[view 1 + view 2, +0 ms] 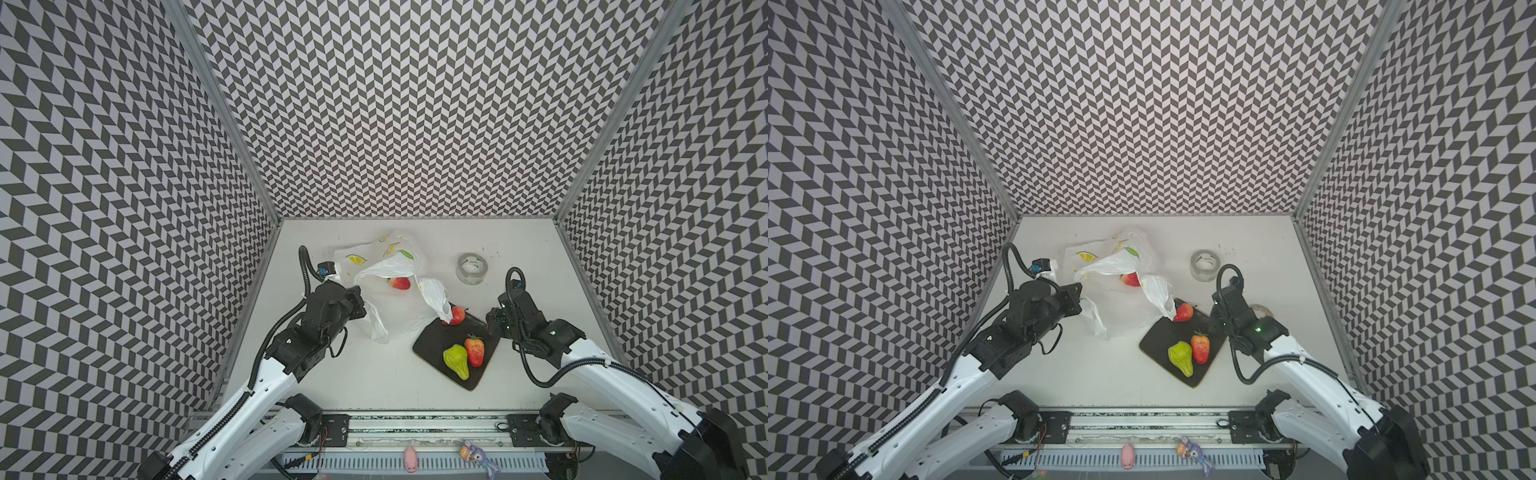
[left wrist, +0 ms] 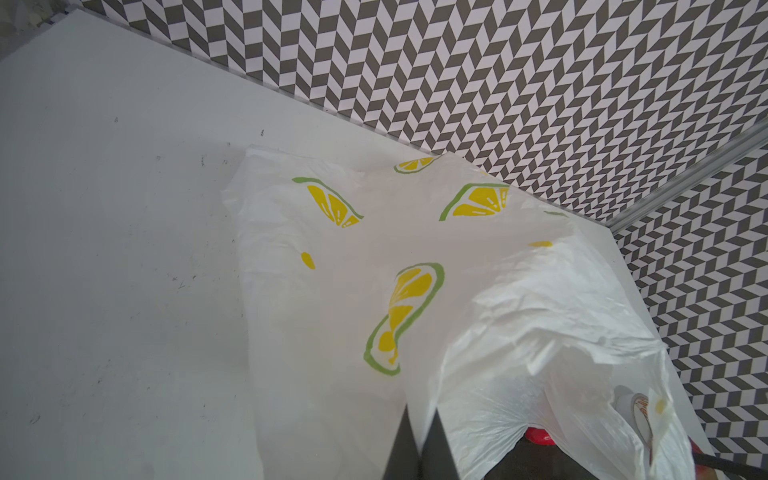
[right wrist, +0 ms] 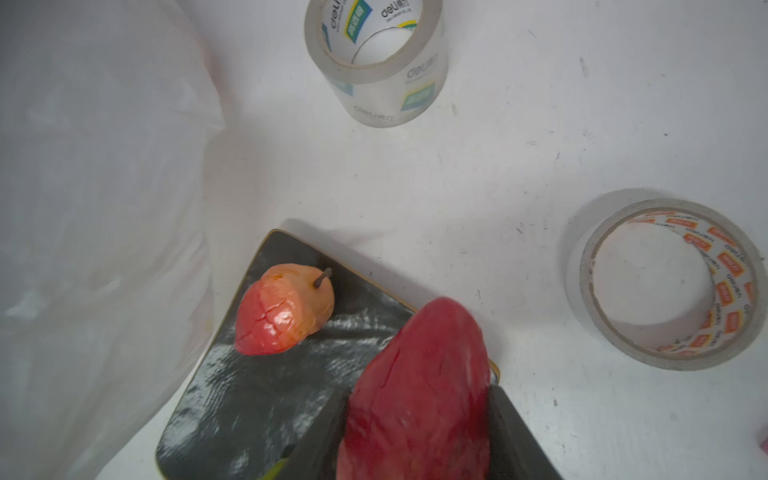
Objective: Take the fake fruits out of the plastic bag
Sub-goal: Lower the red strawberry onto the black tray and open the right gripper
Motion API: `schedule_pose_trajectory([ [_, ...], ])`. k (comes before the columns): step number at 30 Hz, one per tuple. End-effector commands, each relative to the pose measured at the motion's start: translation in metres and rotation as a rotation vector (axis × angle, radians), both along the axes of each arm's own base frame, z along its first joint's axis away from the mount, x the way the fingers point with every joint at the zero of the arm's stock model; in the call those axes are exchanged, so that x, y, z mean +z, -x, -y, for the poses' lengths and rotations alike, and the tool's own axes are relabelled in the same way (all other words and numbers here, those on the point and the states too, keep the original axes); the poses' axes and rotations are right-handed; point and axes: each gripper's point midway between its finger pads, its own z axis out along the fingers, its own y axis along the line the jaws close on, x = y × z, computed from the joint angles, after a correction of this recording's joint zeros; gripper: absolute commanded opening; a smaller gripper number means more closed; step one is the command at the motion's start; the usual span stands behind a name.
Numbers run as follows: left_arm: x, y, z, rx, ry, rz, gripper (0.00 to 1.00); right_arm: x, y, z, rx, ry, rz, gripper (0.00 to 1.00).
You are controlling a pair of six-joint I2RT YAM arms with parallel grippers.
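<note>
My right gripper lowers the dark red strawberry onto the tray's bare corner (image 1: 490, 340) beside the red and orange fruit next and releases it, since that corner lies below the gripper.
The plastic bag (image 1: 390, 266) (image 2: 374, 257) lies crumpled at the back left of the table, its mouth lifted open. My left gripper (image 1: 358, 291) (image 2: 422, 436) is shut on the bag's edge. One red fake fruit (image 1: 400, 283) (image 1: 1131, 279) shows inside the mouth. On the black tray (image 1: 432, 340) (image 3: 249, 395) rest a red-pink round fruit (image 1: 456, 316) (image 3: 282, 309), a strawberry (image 1: 475, 351) and a green pear (image 1: 456, 361). My right gripper (image 1: 494, 322) (image 3: 419, 395) hangs over the tray's right corner, shut on a dark red fruit (image 3: 424, 365).
A clear tape roll (image 1: 471, 268) (image 3: 376, 62) stands at the back right. Another tape roll with orange print (image 3: 665, 282) lies right of the tray. A pink pig figurine (image 1: 410, 458) and a purple toy (image 1: 478, 455) sit on the front rail.
</note>
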Motion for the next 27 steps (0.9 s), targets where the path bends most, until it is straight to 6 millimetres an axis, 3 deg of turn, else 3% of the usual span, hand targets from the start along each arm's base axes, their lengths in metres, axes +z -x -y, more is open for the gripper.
schedule_pose_trajectory([
  [1,0.003,0.002,-0.001,0.001,-0.006,0.006,0.0,-0.007,-0.005,0.005,-0.043,0.035,-0.023,0.37],
  [6,0.004,0.001,-0.003,0.009,-0.01,0.008,0.0,-0.038,0.007,-0.005,-0.007,0.002,-0.121,0.39],
  [16,0.008,0.0,-0.004,0.014,-0.011,0.015,0.0,-0.056,0.012,-0.014,0.029,-0.033,-0.159,0.48],
  [27,0.01,0.0,-0.005,0.019,-0.014,0.016,0.0,-0.043,0.009,-0.011,0.015,-0.034,-0.119,0.71],
])
